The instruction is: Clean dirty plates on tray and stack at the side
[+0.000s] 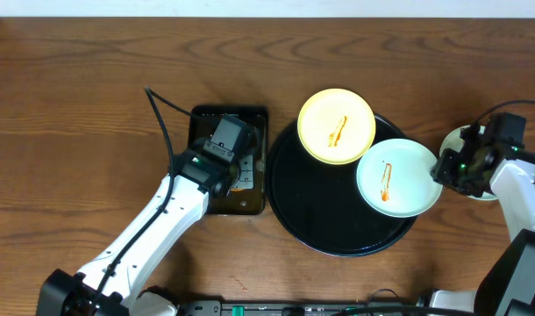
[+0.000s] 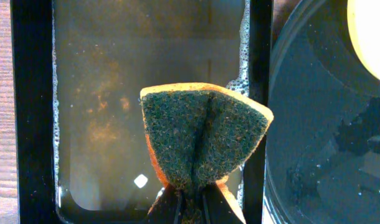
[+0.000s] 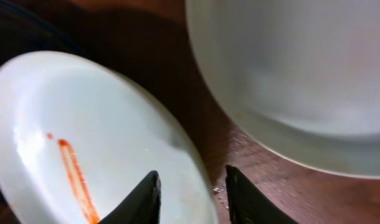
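Note:
The robot's right gripper should go down and move slightly back along the mint-white plate's rim (image 1: 438,187) (image 3: 208,196) by the unstreaked plate, since that rim is between the gripper's open fingers.
On the round black tray (image 1: 311,202) lie a pale yellow plate (image 1: 337,125) and a pale mint-white plate (image 1: 397,177), each with an orange sauce streak. A third pale plate (image 1: 454,140), with no streak showing, sits on the table to the tray's right, mostly under the right arm. My right gripper (image 1: 443,168) is open and straddles the right rim of the streaked white plate (image 3: 84,124). One finger is over the plate and the other is outside the rim, near the unstreaked plate (image 3: 302,74). My left gripper (image 2: 193,196) is shut on a green-and-orange sponge (image 2: 202,134).
The sponge hangs over a rectangular black tray (image 2: 33,124) of soapy water, left of the round tray (image 2: 314,124). The yellow plate (image 2: 370,37) shows at the left wrist view's top right corner. Bare wooden table stretches along the back and the far left.

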